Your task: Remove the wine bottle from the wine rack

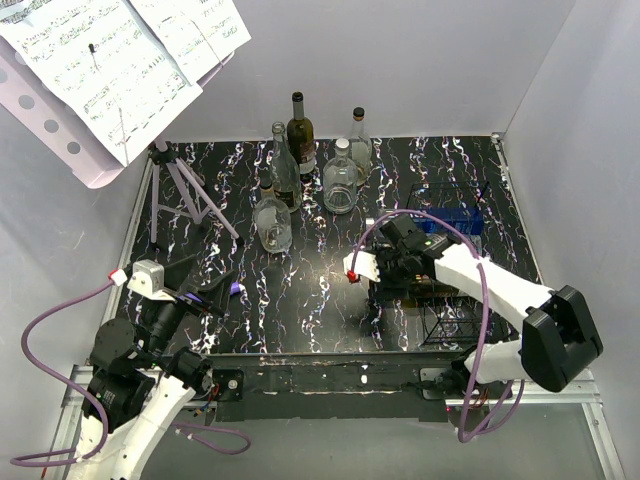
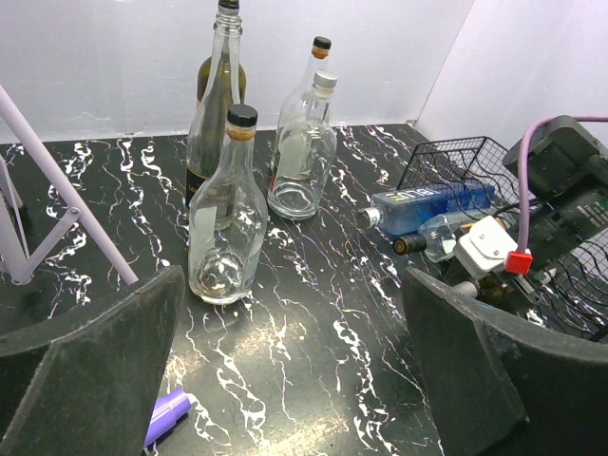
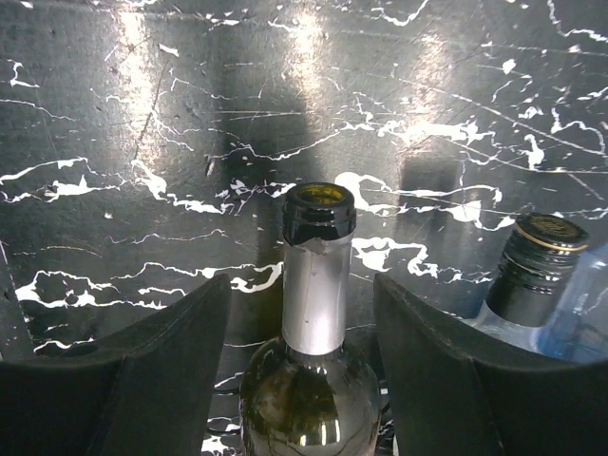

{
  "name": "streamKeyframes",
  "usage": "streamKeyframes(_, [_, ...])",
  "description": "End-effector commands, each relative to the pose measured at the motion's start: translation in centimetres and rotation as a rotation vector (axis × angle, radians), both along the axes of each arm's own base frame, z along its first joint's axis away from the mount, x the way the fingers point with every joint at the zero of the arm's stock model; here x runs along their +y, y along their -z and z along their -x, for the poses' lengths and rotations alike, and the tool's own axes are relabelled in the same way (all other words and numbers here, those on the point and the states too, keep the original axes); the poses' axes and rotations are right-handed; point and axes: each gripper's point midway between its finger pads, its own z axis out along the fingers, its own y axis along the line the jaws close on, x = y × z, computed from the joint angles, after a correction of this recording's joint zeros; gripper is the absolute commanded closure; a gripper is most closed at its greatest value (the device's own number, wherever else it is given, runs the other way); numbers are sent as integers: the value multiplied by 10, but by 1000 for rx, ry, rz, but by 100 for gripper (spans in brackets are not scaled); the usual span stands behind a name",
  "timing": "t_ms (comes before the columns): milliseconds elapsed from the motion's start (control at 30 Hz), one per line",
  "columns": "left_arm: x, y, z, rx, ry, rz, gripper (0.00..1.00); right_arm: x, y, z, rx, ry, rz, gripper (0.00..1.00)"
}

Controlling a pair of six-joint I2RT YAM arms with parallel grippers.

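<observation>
The bottle's silver-foiled neck (image 3: pixel 315 298) is still below my open fingertips, lined up with the gap between them. I will lower my right gripper around it and close.
The wine bottle (image 3: pixel 318 313) is dark green glass with a silver-foiled neck and a black top. It lies in the black wire wine rack (image 1: pixel 452 318) at the right, neck pointing left. My right gripper (image 3: pixel 300 294) is open above the bottle's neck, with the neck still below the fingertips and in line with the gap between them. In the top view the right gripper (image 1: pixel 385 270) covers the bottle at the rack's left end. My left gripper (image 1: pixel 205 290) is open and empty near the table's front left, high over the table (image 2: pixel 293 285). The rack also shows in the left wrist view (image 2: pixel 456 157).
A blue bottle (image 2: pixel 432 204) and a clear bottle with a dark cap (image 3: pixel 532 271) also lie in the rack. Several upright bottles (image 1: pixel 300 135) stand at the back middle. A purple music stand (image 1: pixel 110 70) stands at back left. A purple marker (image 2: pixel 169 413) lies under the left gripper.
</observation>
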Motion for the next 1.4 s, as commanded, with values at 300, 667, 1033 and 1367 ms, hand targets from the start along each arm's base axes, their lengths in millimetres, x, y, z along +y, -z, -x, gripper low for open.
streamKeyframes(300, [0,-9,5,-23,12,5,2,-11,23,-16,12,23,68,33])
streamKeyframes(667, [2,-8,5,-21,1,5,2,-25,53,-18,58,53,138,38])
streamKeyframes(1033, [3,-9,5,-25,1,8,2,-26,52,-12,93,45,142,58])
streamKeyframes(1367, [3,-9,5,-25,0,8,2,-27,51,-7,170,119,165,99])
